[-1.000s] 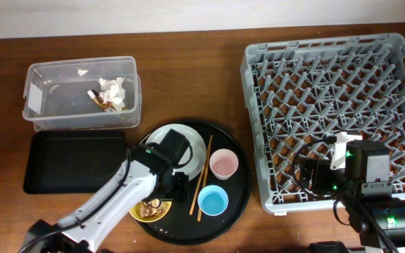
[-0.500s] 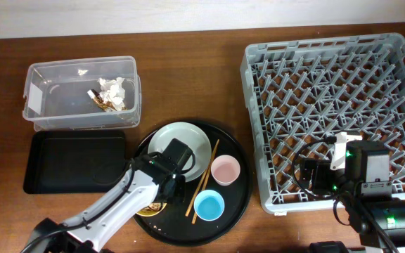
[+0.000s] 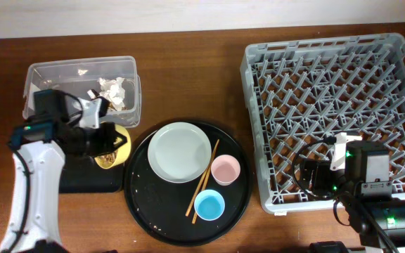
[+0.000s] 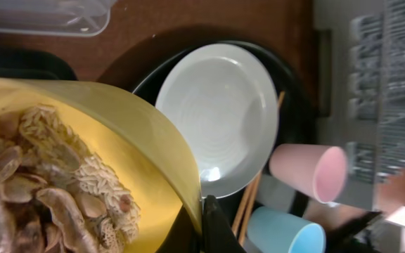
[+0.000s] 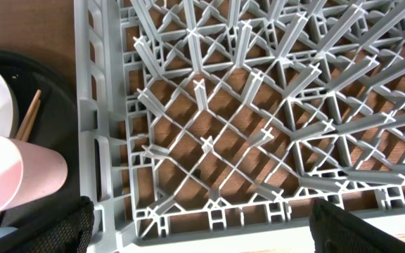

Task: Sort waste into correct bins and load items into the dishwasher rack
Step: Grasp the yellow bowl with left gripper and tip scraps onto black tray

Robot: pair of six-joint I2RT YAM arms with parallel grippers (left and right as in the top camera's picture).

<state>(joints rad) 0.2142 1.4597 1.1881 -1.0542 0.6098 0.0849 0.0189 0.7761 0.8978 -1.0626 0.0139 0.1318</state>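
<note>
I will next tip the bowl further over the black tray with my left gripper, because scraps fill the bowl. Then I will swing it across and down and release it on the white plate.
My left gripper is shut on the rim of the yellow bowl, which hangs tilted over the right end of the shallow black tray. Tan food scraps fill the bowl. Napkins and a brown wrapper lie in the clear tub. The plate, pink cup, blue cup and chopsticks rest on the round black serving tray. My right gripper stands open over the front left corner of the grey rack, holding nothing.
The clear tub sits just behind the black tray at the table's left. The round serving tray lies between the bins and the rack. The rack's near wall stands close to the pink cup.
The left gripper shut on the yellow bowl's rim, lifted it off the round tray and carried it left over the black tray. The right arm has not moved.
</note>
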